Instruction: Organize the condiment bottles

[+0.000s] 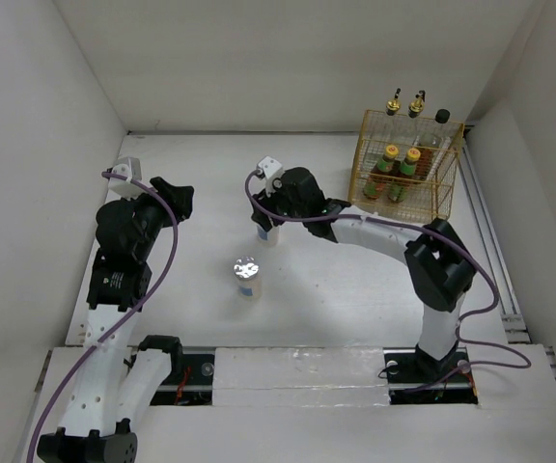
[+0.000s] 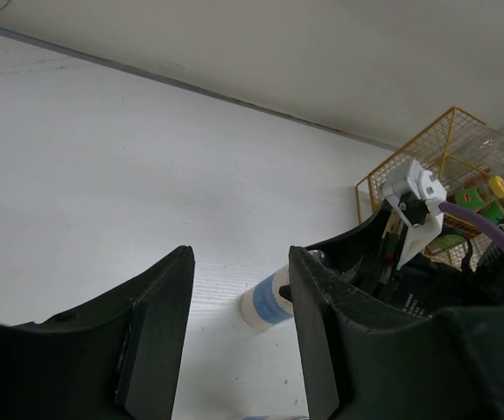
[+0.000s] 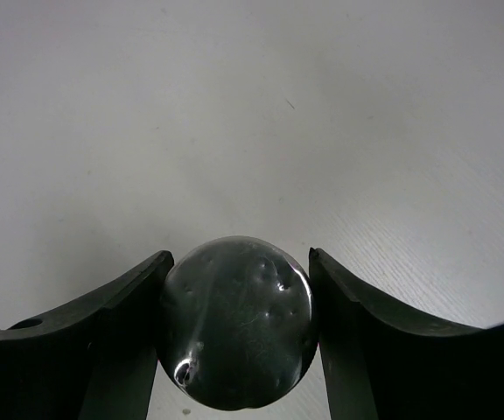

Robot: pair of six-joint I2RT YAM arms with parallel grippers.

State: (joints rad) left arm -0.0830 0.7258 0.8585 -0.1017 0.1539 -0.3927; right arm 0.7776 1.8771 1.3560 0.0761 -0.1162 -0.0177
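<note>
I will next lift my right gripper across to the basket and lower the short white jar into the basket's empty front row point(image 1: 365, 204), which is to the gripper's right in the top view.
A short white jar with a silver lid point(image 3: 234, 341) and a blue label stands at the table's middle point(image 1: 267, 234). My right gripper point(image 1: 266, 222) is shut on it, and both fingers point(image 3: 129, 306) touch the lid's sides. A second silver-lidded jar point(image 1: 246, 273) stands free just in front of it. Two gold-spouted bottles point(image 1: 394, 101), a black-capped dark bottle point(image 1: 442, 117) and two green-labelled yellow-capped bottles point(image 1: 400, 162) stand in the basket. My left gripper point(image 1: 177, 193) is open and empty at the left; its view point(image 2: 241, 254) shows the gripped jar point(image 2: 268, 302).
The yellow wire basket point(image 1: 449, 198) stands at the back right corner, also in the left wrist view point(image 2: 409, 179). White walls enclose the table on the left, back and right. The right arm's elbow point(image 1: 439, 265) rises in front of the basket.
</note>
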